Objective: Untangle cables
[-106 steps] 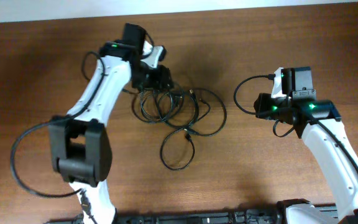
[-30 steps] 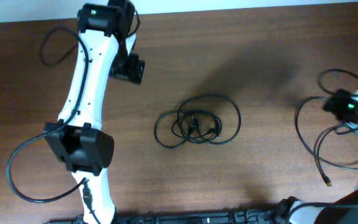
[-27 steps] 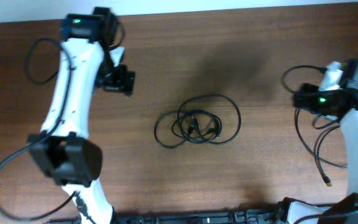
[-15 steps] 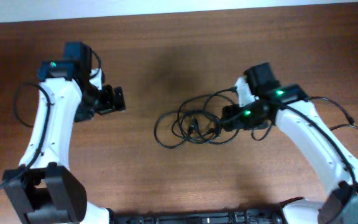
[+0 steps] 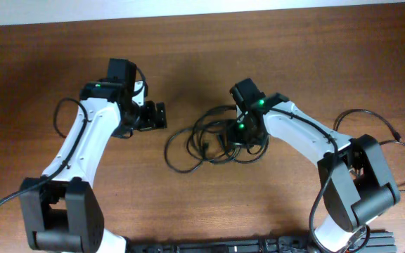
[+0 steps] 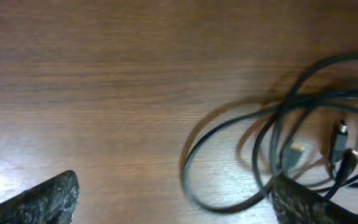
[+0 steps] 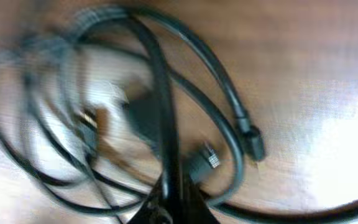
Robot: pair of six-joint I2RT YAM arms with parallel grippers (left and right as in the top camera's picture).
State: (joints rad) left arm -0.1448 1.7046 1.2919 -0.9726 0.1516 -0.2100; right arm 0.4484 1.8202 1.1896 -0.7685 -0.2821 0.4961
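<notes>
My right gripper will lift the piece of cord off the tangle next, move it across to the right in the overhead view, and release it where the loose cord loops are.
The cables are thin black cords looped into one tangle at the table's middle, with small plugs showing inside the loops. My right gripper sits on the tangle's right side. In the right wrist view its fingers are shut on one black strand, with plugs beside it. My left gripper is open and empty just left of the tangle. In the left wrist view the outer loop lies between and ahead of the spread fingers.
The brown wooden table runs to a pale edge at the back. Loose black cord loops lie at the far right by the right arm's base. The arm bases stand along the front edge.
My right gripper has moved left onto the tangle and closed on a strand. My left gripper has moved right, close to the tangle. The tangle has shifted slightly left.
</notes>
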